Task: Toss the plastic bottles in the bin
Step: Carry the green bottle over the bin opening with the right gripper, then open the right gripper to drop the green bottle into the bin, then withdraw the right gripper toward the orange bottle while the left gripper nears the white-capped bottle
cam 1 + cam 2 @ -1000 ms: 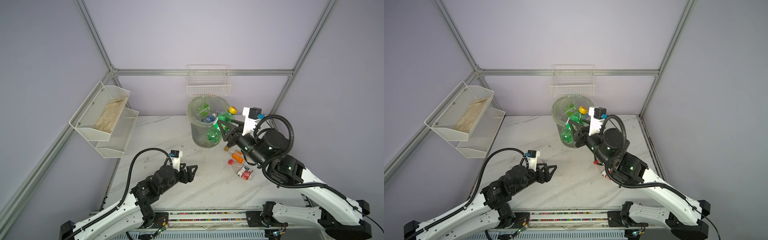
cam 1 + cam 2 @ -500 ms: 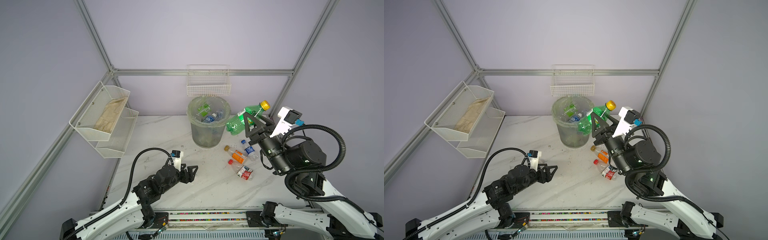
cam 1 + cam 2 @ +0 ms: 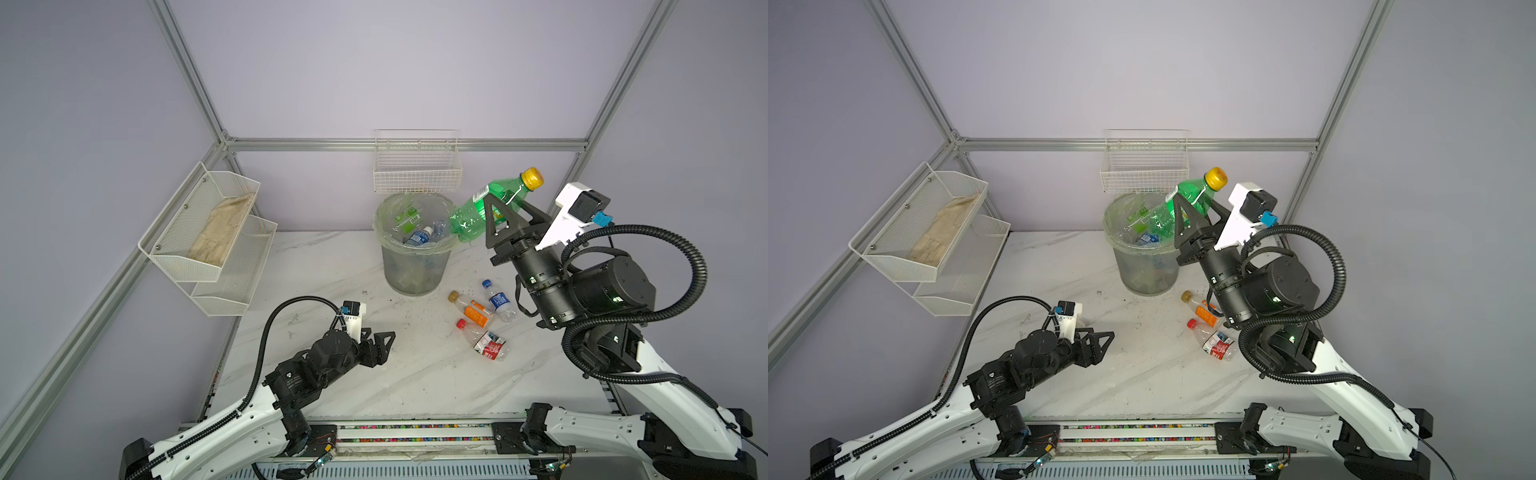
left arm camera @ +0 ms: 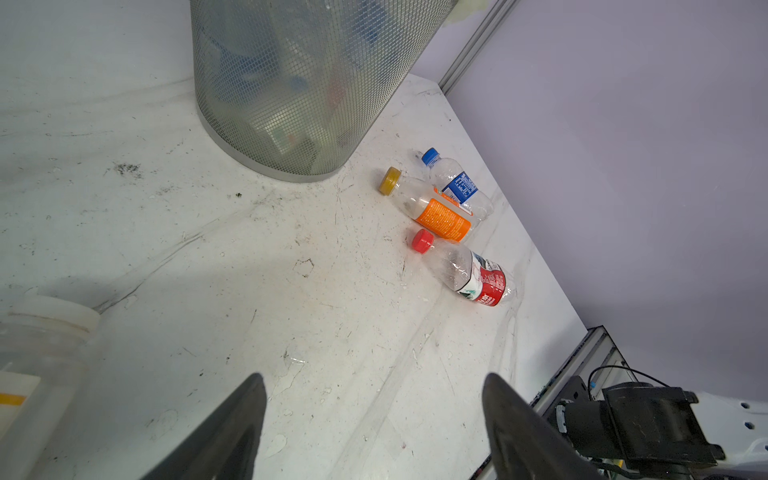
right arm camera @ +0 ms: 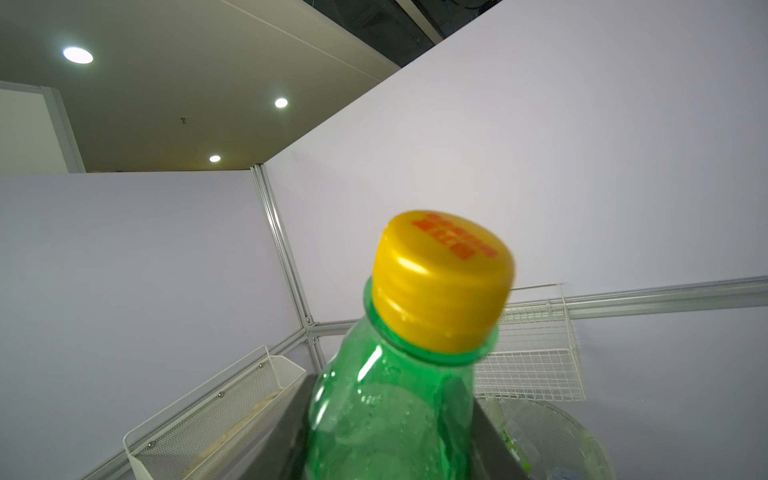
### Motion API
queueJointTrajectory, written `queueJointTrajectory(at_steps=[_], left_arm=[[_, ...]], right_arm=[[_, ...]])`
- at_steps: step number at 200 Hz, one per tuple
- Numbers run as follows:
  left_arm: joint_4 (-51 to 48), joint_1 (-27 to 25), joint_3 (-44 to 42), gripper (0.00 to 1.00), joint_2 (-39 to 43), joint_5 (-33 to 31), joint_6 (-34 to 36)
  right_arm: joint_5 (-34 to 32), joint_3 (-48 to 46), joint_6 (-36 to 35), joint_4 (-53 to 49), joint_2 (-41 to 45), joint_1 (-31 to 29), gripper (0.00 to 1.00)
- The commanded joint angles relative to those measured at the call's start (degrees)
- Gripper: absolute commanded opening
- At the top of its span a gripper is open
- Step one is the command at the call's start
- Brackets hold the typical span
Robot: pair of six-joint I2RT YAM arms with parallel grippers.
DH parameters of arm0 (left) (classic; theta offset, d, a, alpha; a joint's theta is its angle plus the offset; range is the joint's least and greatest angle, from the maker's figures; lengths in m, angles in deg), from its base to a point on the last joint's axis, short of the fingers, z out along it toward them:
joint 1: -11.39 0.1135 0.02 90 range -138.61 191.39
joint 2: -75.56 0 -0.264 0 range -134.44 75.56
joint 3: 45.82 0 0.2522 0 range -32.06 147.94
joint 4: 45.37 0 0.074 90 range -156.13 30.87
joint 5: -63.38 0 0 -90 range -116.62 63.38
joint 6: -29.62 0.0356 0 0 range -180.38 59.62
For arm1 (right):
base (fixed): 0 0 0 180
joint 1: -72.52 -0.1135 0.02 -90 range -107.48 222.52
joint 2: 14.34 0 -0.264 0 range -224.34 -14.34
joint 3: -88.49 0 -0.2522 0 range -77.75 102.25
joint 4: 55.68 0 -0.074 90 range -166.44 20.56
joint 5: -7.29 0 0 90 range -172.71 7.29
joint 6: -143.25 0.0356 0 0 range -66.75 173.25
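Observation:
The bin's opening point(image 3: 413, 223) is outward and below my right gripper, so my right gripper next needs to move outward and down over that opening to release the green soda bottle point(image 3: 478, 212).
My right gripper point(image 3: 508, 203) point(image 3: 1198, 203) is shut on the green soda bottle point(image 3: 478, 212) point(image 3: 1183, 199) point(image 5: 395, 395), raised beside the bin's right rim. The yellow cap point(image 5: 440, 278) tilts up and the base points toward the rim. The grey mesh bin point(image 3: 415, 270) point(image 3: 1146, 274) point(image 4: 291, 83), lined with a pale green bag, holds several bottles. On the table to its right lie an orange-label bottle point(image 3: 473, 311) point(image 4: 440, 214), a blue-label bottle point(image 3: 498, 300) point(image 4: 457, 185) and a red-label bottle point(image 3: 486, 343) point(image 4: 478, 278). Low over the table's front left, my left gripper point(image 3: 384, 343) point(image 3: 1104, 340) point(image 4: 372, 378) is open and empty.
A white wire basket point(image 3: 417, 170) hangs on the back wall just above the bin. A white two-tier mesh shelf point(image 3: 208, 232) with a cloth in it is fixed at the left. A clear white-capped container point(image 4: 45, 332) lies beside my left gripper.
My right arm has swung the green bottle from in front of the bin up and to the right, and its cap end now points upward. The left arm has stayed put.

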Motion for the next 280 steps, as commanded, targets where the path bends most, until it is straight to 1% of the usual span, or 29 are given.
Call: queueJointTrajectory(at_steps=[1,13,19,33,45,59,68,70,72,76,81,83,85,95,103,113,122,134,148,181,225,245,277,280], left_arm=[[0.85,0.12,-0.68,0.8,0.72,-0.73,0.13],[0.77,0.13,-0.13,0.8,0.56,-0.4,0.31],[0.57,0.19,0.28,0.8,0.47,-0.28,0.45],[-0.15,0.11,1.01,0.8,0.44,-0.11,0.52],[-0.56,0.18,1.47,0.8,0.8,-0.12,0.5],[-1.04,0.17,1.73,0.8,1.58,0.06,0.38],[-1.51,0.13,1.75,0.8,2.43,0.08,0.13],[-1.61,0.15,1.75,0.8,2.69,0.07,0.07],[-1.75,0.15,1.7,0.8,2.86,0.09,0.03],[-2.1,0.17,1.67,0.8,3.35,0.08,-0.05],[-2.64,0.15,1.66,0.8,4.02,-0.04,-0.13],[-2.82,0.17,1.59,0.8,4.25,-0.09,-0.19],[-3.1,0.18,1.57,0.8,4.57,-0.21,-0.23],[-4.45,0.17,1.48,0.8,6.12,-0.67,-0.42],[-5.6,0.09,1.32,0.8,7.39,-1.18,-0.46],[-6.68,0.15,0.76,0.8,9.09,-2.03,-0.51],[-7.12,0.17,0.28,0.8,10.41,-2.68,-0.51],[-7.21,0.21,-0.39,0.8,11.85,-3.21,-0.51],[-7.21,0.12,-0.8,0.8,12.47,-3.7,-0.64],[-7.21,0.13,-0.2,0.81,10.47,-3.56,-0.42],[-8.61,0.16,0.44,0.81,7.4,-4.12,-1.99],[-10.09,0.17,0.5,0.81,7.46,-5.65,-2.73],[-14.45,0.18,0.69,0.83,8.73,-10.62,-4.77],[-14.87,0.18,0.68,0.83,8.89,-11.03,-5.07]], right_arm=[[-3.27,1.74,-6.01,7.93,-4.27,0.06,0.35],[-7.13,5.04,-8.7,7.58,-9.83,0.4,0.37],[-7.24,6.86,-9.52,6.67,-12.64,0.49,0.39],[-5.99,9.89,-9.87,5.47,-18.69,2.18,0.39],[-2.55,12.18,-6.68,3.61,-23.66,6.11,0.4],[3.07,15.1,0.03,-0.53,-29.38,12.46,0.39],[4.72,16.51,3.13,-2.79,-33.01,15.49,0.4],[4.87,16.83,3.73,-3.29,-33.63,15.94,0.41],[4.8,17.07,4.19,-3.88,-34.36,16.4,0.43],[4.76,17.67,5.2,-4.92,-35.68,17.14,0.56],[5.06,18.58,6.47,-6.37,-37.2,17.8,0.9],[5.55,19.09,7.07,-7.07,-37.78,18.14,0.96],[6.18,19.66,7.46,-7.92,-38.56,18.33,0.97],[9.88,24.87,8.57,-14.45,-41.91,18.78,0.97],[10.32,28.73,8.37,-19.74,-43.98,18.55,0.97],[11.41,29.91,8.93,-21.75,-44.26,18.09,0.97],[12.31,27.29,9.12,-19.5,-42.18,17.99,0.97],[14.97,21.51,9.13,-13.81,-37.9,17.99,0.97],[15.76,17.98,9.21,-10.67,-34.46,17.99,0.97],[15.12,15.82,9.73,-11.11,-30.52,17.99,0.97],[15.12,8.57,11.34,-7.95,-23.92,17.99,0.97],[14.96,6.38,11.76,-8.12,-21.63,17.99,0.97],[15.21,1.42,12.23,-7.6,-18.11,17.99,0.97],[15.23,0.93,12.29,-7.49,-16.47,17.99,0.97]])
